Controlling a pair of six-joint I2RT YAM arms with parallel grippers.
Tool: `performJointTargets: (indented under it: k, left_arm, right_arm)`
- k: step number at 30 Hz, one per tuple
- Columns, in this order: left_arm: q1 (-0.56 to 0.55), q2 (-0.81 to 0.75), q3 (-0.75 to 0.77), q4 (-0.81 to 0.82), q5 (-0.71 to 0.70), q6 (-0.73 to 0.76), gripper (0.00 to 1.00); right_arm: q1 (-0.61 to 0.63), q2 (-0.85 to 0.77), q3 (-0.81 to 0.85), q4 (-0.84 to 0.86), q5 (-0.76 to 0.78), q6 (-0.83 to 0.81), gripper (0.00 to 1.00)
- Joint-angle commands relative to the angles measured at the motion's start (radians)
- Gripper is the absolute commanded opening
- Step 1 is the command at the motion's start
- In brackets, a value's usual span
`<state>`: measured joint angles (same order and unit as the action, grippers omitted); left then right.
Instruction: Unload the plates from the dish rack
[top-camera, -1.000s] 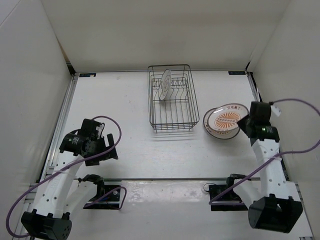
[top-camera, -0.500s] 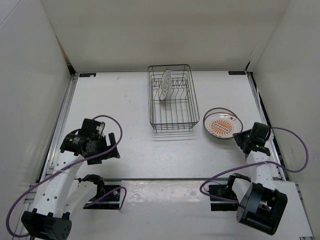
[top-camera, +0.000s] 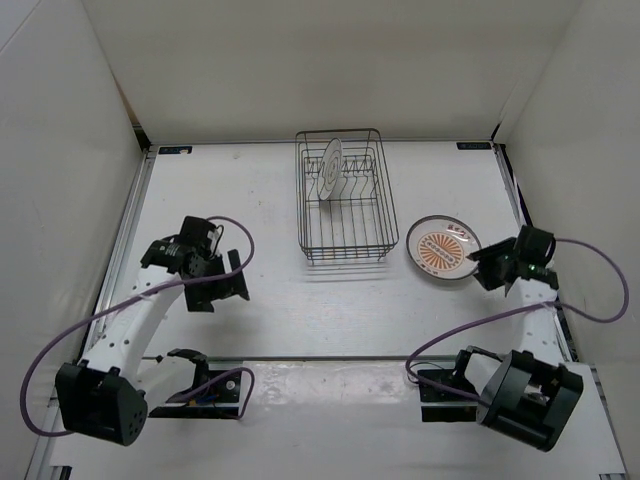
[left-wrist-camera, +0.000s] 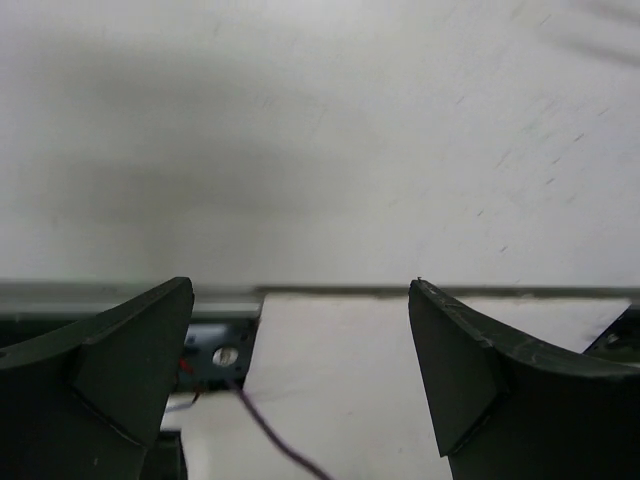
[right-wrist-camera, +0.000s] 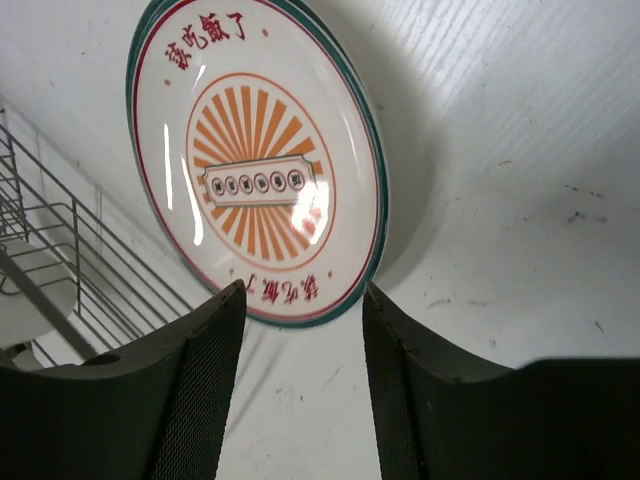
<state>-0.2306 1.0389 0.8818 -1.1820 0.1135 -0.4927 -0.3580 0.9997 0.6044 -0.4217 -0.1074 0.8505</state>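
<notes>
My left gripper should next move outward over the far end of the rack and onto the plate's rim, because one white plate (top-camera: 328, 168) is still standing upright in the dish rack.
The dish rack (top-camera: 340, 205), a dark wire basket, stands at the back middle of the table, and one white plate (top-camera: 328, 168) stands upright in its far end. To the right of the rack, a plate (top-camera: 443, 248) with an orange sunburst lies flat, and a second rim shows beneath it (right-wrist-camera: 378, 215). My right gripper (top-camera: 487, 268) is open at this plate's right edge. My left gripper (top-camera: 226, 285) is open over bare table at the left, nothing between its fingers (left-wrist-camera: 160, 310).
White walls close in the table on three sides. Purple cables loop from both arms. The rack's wires (right-wrist-camera: 60, 250) show at the left of the right wrist view. A metal rail (left-wrist-camera: 120, 298) crosses the near edge.
My right gripper lowered the plate it held onto the one on the table, opened and let it go. My left arm swung forward and right, toward the rack.
</notes>
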Motion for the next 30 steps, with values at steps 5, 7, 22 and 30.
performJointTargets:
  k: [5, 7, 22, 30]
  left_arm:
    - [-0.039, 0.101, 0.108, 0.567, -0.022, -0.015, 1.0]
    - [-0.061, 0.189, 0.149, 0.655, -0.018, -0.006, 1.0]
    - [-0.266, 0.893, 0.899, 0.814, 0.031, 0.195, 1.0]
    - [-0.276, 1.133, 1.202, 0.867, -0.005, 0.247, 0.88]
  right_arm:
    - [0.002, 0.048, 0.355, -0.531, 0.185, -0.004, 0.54]
    - [0.007, 0.066, 0.394, -0.623, 0.235, 0.01, 0.54]
    - [0.149, -0.044, 0.342, -0.27, 0.035, -0.251, 0.54]
    - [0.226, -0.095, 0.334, -0.27, 0.14, -0.364, 0.54]
